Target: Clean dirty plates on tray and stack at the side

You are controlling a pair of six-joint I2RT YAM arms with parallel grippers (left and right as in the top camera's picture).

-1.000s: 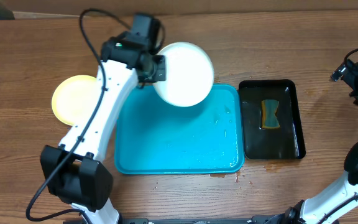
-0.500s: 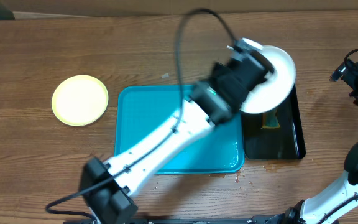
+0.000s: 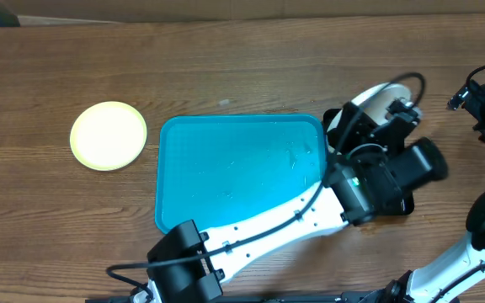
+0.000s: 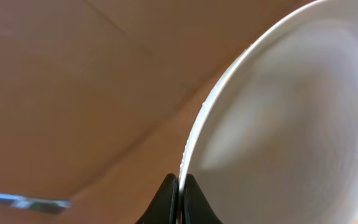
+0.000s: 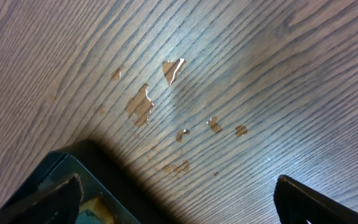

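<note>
The pale yellow-green plate (image 3: 108, 135) is already off to the side, so my left gripper needs to swing left in the overhead view next, over the turquoise tray (image 3: 226, 168), to let go there.
My left gripper (image 3: 391, 118) is shut on the rim of a white plate (image 3: 375, 103), which it holds tilted on edge above the black tray (image 3: 401, 205). In the left wrist view the plate (image 4: 291, 118) fills the right side, its rim pinched between the jaws of the gripper (image 4: 179, 182). The turquoise tray (image 3: 226, 168) lies bare and wet at the table's middle. A pale yellow-green plate (image 3: 108, 135) rests on the table to its left. My right gripper (image 3: 484, 105) hovers at the far right edge, and in the right wrist view this gripper (image 5: 178, 185) is open and holds nothing.
The left arm and its wrist camera (image 3: 419, 162) cover most of the black tray. The right wrist view shows a corner of the black tray (image 5: 73, 163) with a sponge (image 5: 98, 210) in it. Water spots (image 5: 140, 106) mark the wood beside it.
The left arm has swung the white plate from over the turquoise tray's far edge rightward to above the black tray and tipped it on edge. The right arm has not moved.
</note>
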